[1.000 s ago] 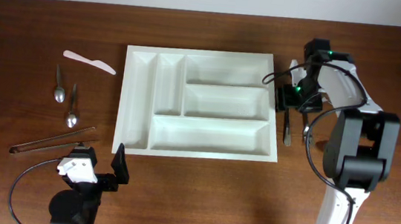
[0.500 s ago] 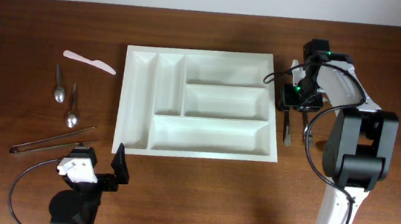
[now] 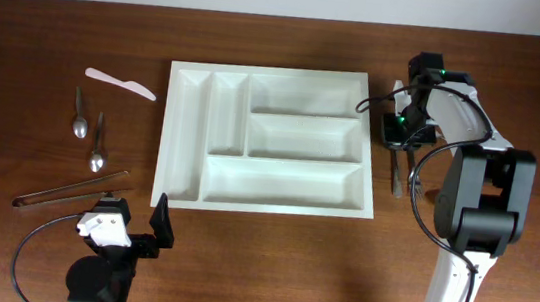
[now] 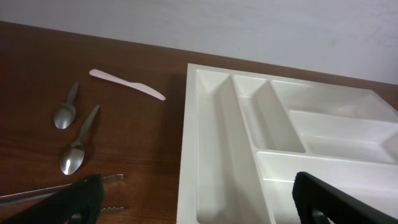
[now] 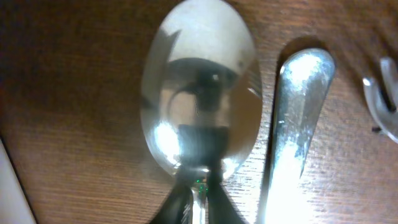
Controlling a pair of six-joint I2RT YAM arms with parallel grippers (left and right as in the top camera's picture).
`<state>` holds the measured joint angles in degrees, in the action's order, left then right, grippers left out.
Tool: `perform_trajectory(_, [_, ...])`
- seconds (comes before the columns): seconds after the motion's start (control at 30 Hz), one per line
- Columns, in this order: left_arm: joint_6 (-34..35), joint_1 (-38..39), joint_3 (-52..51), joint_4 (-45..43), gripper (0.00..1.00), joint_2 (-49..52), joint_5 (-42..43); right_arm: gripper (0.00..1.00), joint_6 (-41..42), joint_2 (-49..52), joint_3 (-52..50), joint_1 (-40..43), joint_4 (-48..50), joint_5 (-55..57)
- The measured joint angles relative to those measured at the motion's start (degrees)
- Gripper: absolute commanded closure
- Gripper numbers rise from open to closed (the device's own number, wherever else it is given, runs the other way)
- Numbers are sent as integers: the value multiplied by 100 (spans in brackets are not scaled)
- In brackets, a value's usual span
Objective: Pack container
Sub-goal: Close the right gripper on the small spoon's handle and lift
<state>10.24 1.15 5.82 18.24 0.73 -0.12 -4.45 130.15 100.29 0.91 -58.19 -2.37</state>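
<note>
The tray's empty far section [image 3: 306, 94] lies to the left of my right gripper in the overhead view, so I should lift the spoon over it, lower and release.
The container [image 3: 265, 203] is a white compartmented tray in the middle of the table, with nothing in it; its left end [image 4: 189, 137] also shows in the left wrist view. Just off its right edge, my right gripper [image 3: 394, 134] is low over the wood. In the right wrist view this gripper [image 5: 199, 202] is shut on the neck of a metal spoon [image 5: 199, 93], whose bowl lies on the table. My left gripper [image 3: 132, 223] hovers near the tray's front left corner, open [image 4: 199, 208] and holding nothing.
Beside the held spoon lie a second metal handle [image 5: 295, 124] and fork tines [image 5: 382, 99]. Left of the tray lie a pale knife [image 3: 119, 82], two spoons [image 3: 80, 116] [image 3: 97, 148] and tongs [image 3: 70, 190].
My right gripper has closed on the spoon. The cutlery below it in the overhead view has shifted slightly to the right. The left arm has not moved.
</note>
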Motion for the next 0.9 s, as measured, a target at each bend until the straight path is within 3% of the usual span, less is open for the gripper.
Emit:
perform_trajectory(0.47, [0,0,0,0,1,0,0,96,11,39,129,0,-214,-2])
perform_trajectory(0.9, [0,0,0,0,1,0,0,96,61,140,1722,0,-846,105])
